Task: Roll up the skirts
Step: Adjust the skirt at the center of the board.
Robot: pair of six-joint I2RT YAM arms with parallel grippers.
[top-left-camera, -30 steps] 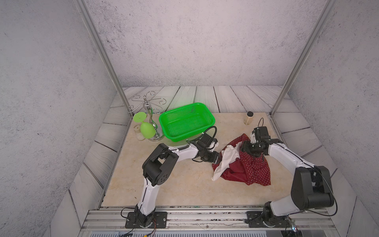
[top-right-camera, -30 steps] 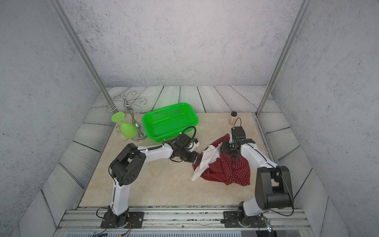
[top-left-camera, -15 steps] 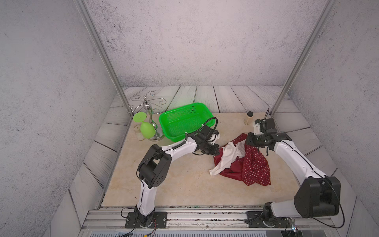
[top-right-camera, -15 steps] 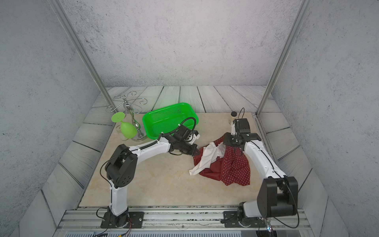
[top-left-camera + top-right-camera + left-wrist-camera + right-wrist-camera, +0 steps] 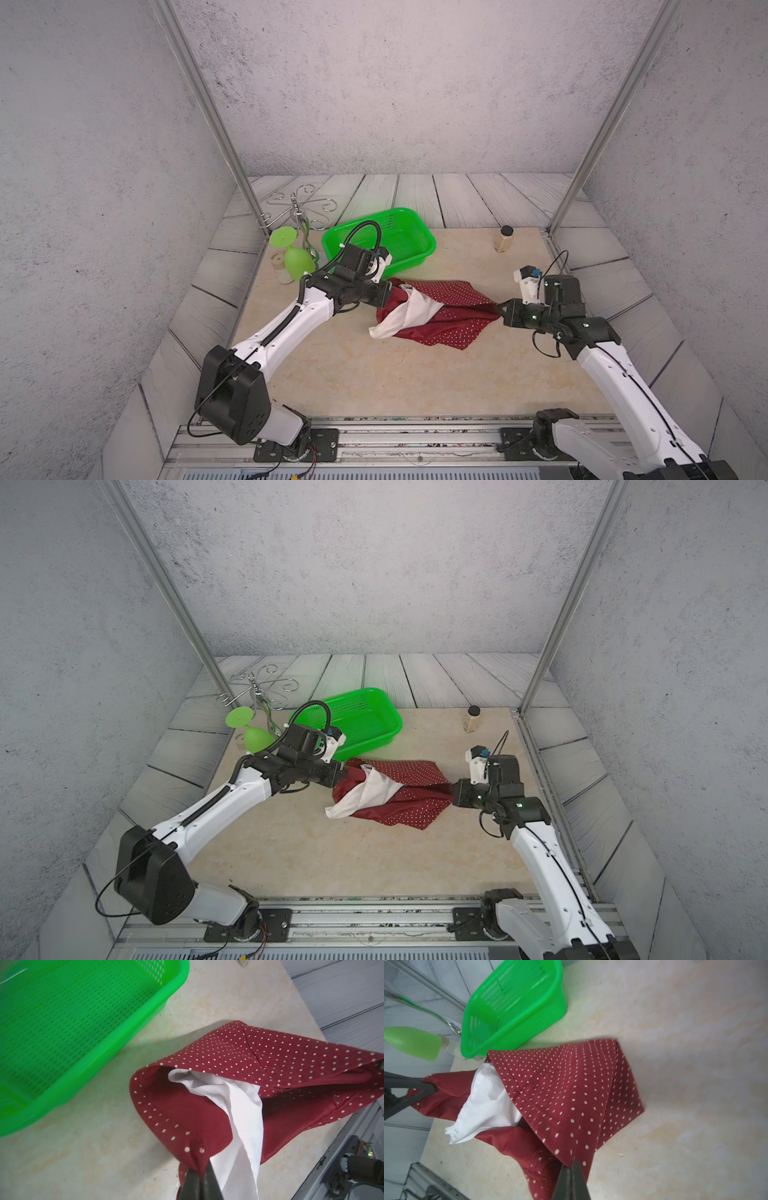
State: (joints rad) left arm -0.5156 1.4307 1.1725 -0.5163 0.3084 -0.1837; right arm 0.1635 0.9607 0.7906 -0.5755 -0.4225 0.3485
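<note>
My right gripper should move the skirt's held corner away from the basket, lower it onto the bare mat (image 5: 521,340) and let it go, because the skirt's corner is still hanging above the beige mat.
The skirts are one dark red polka-dot skirt (image 5: 451,322) (image 5: 409,810) stretched between my two grippers over the beige mat, with its lower folds resting on the mat. Its white lining (image 5: 409,316) (image 5: 245,1109) spills out of the open left end. My left gripper (image 5: 392,291) (image 5: 344,777) (image 5: 200,1169) is shut on the red hem at that end, in front of the green basket. My right gripper (image 5: 498,311) (image 5: 451,789) (image 5: 572,1163) is shut on the skirt's right corner (image 5: 571,1088). In the right wrist view the left gripper's fingers (image 5: 425,1086) pinch the far edge.
A green mesh basket (image 5: 411,261) (image 5: 104,1057) stands just behind the skirt's left end. A wire rack (image 5: 297,205) with a hanging green glass (image 5: 297,262) is at the back left. A small black-capped jar (image 5: 504,240) stands at the back right. Metal frame posts rise at both back corners.
Both grippers have shut on the skirt's edges. The arms have drawn apart, the left one moving left towards the basket, pulling the bunched skirt wide between them.
</note>
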